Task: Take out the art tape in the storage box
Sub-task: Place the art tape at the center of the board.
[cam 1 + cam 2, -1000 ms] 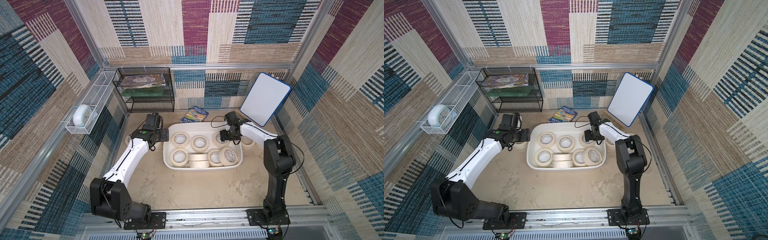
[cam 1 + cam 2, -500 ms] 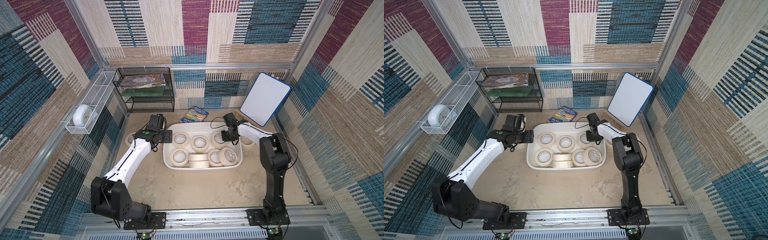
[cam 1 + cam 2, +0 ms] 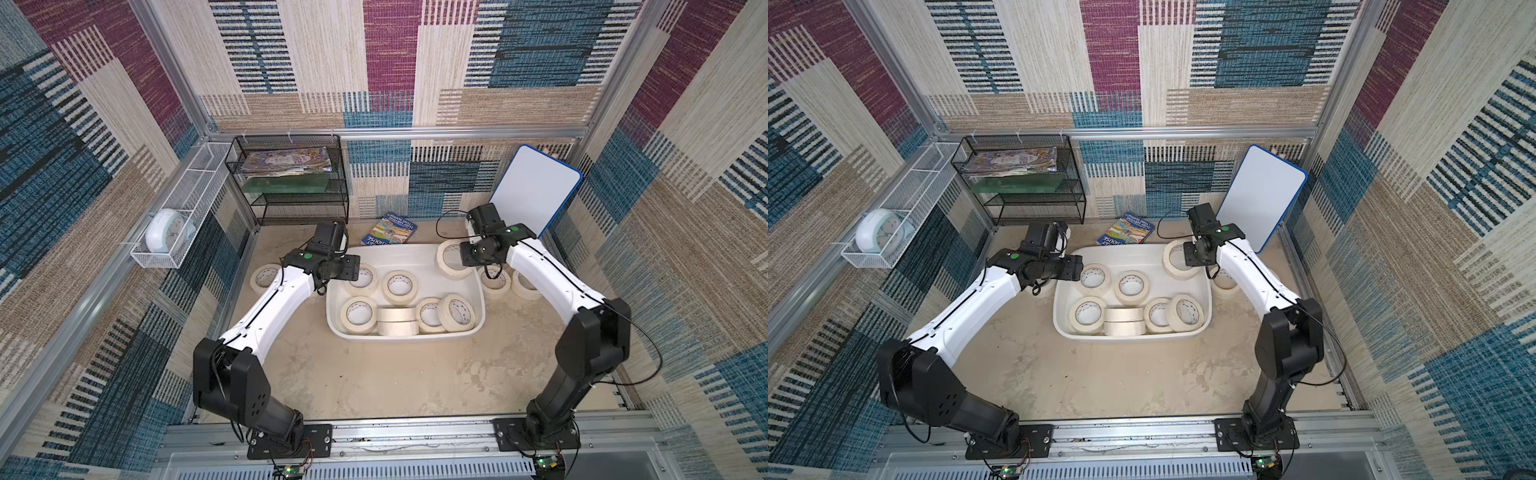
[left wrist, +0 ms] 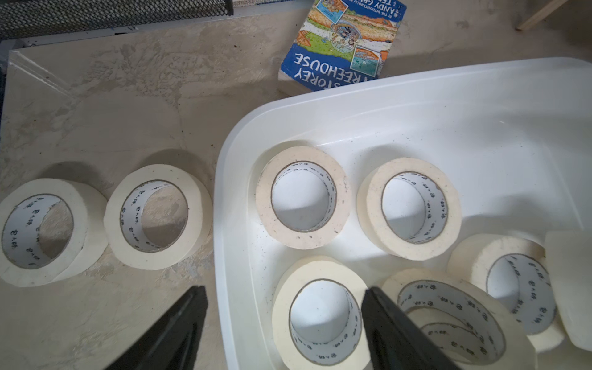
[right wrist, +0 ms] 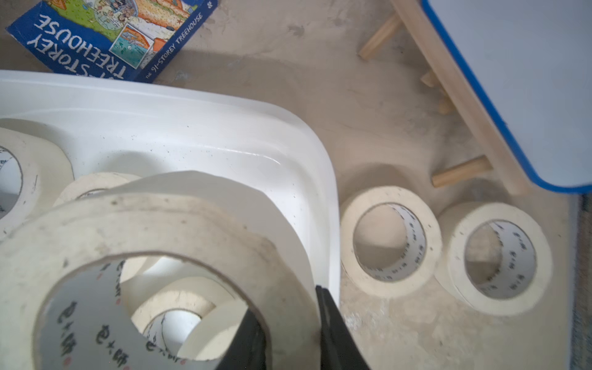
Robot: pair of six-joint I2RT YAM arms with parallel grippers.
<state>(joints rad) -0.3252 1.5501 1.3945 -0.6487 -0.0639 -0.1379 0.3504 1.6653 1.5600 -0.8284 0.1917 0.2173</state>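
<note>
My right gripper next brings its roll back past the box's rim [image 4: 224,160], down to a clear spot of bare tabletop nearer than the rolls by the whiteboard, and lets go.
The white storage box [image 3: 407,334] [image 3: 1129,334] sits mid-table with several cream art tape rolls inside, such as one [image 3: 400,286] lying flat. My right gripper [image 5: 288,307] [image 3: 467,259] is shut on the wall of one art tape roll [image 5: 160,224] [image 3: 441,259], one finger inside its core. It holds the roll raised over the box's far right corner. My left gripper [image 4: 283,290] [image 3: 353,270] is open and empty above the box's left rim [image 4: 224,160], with a roll [image 4: 320,317] below. Two rolls [image 4: 41,230] [image 4: 157,216] lie on the table left of the box, and two more [image 5: 389,240] [image 5: 499,256] lie right of it.
A blue book [image 3: 388,232] lies just behind the box. A whiteboard [image 3: 536,191] on a wooden stand leans at the back right. A black wire rack [image 3: 291,183] stands at the back left. A white wire basket [image 3: 187,195] holding a clock hangs on the left wall.
My right gripper has shut on a roll in the box's far right corner and lifted it. My left arm has swung right, toward the box's left rim, still open.
</note>
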